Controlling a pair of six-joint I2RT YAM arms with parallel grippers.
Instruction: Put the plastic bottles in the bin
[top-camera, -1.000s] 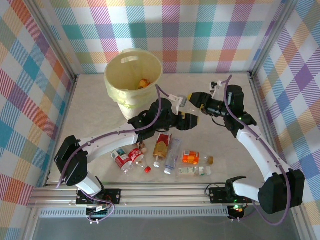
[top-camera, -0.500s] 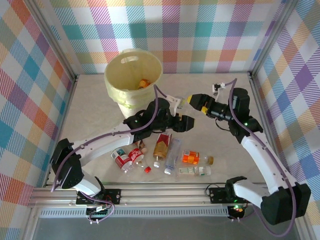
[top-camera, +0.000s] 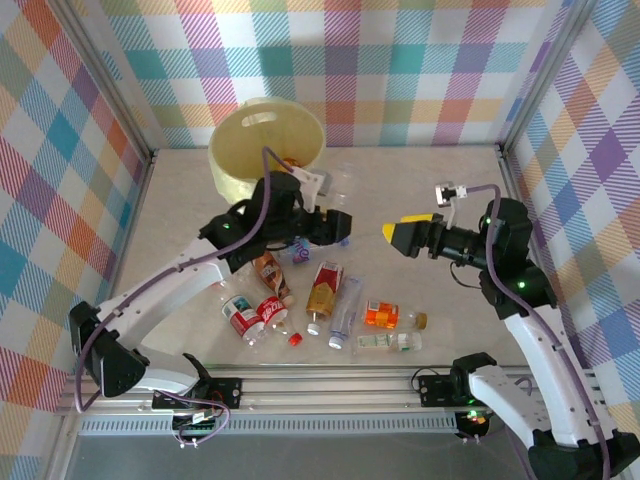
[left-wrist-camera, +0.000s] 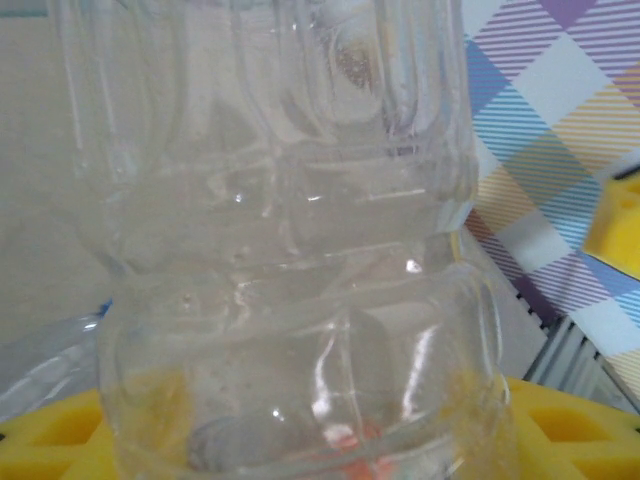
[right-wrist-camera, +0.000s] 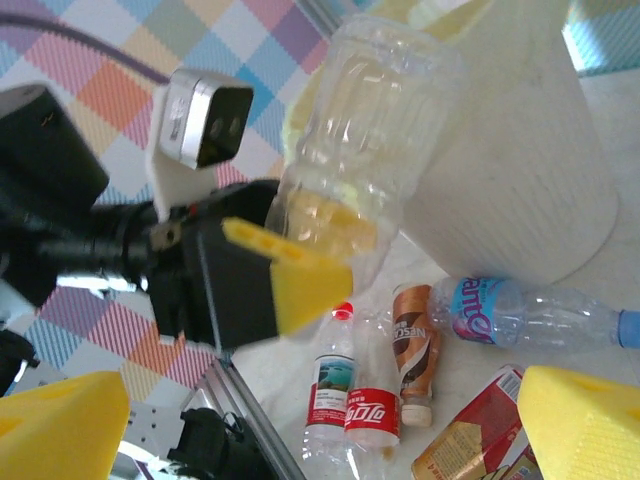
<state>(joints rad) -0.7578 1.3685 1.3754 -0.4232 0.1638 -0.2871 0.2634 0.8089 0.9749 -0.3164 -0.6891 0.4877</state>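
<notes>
Next, my left gripper swings outward over the bin's opening (top-camera: 265, 140) and releases the clear bottle there, as the gripper still hangs beside the bin's opening.
My left gripper (top-camera: 334, 224) is shut on a clear, label-less plastic bottle (right-wrist-camera: 350, 130), held in the air just right of the bin (top-camera: 265, 145). That bottle (left-wrist-camera: 290, 250) sits between the yellow pads (left-wrist-camera: 570, 420) in the left wrist view. The bin is a pale-yellow bucket with an orange-labelled bottle inside. My right gripper (top-camera: 405, 232) hangs open and empty to the right, apart from the bottle. Several bottles lie on the table, among them a brown one (right-wrist-camera: 415, 340), a blue-labelled one (right-wrist-camera: 500, 305) and a Coke one (right-wrist-camera: 372, 415).
More bottles lie in a row near the front: a red-and-yellow one (top-camera: 323, 290), an orange one (top-camera: 385, 315) and a green-labelled one (top-camera: 385, 342). A red cap (top-camera: 295, 338) sits on the Coke bottle's neck. Checked walls enclose the table on three sides.
My right gripper opened, let go of the clear bottle and drew back to the right. My left gripper kept the bottle and carried it left, up toward the bin.
</notes>
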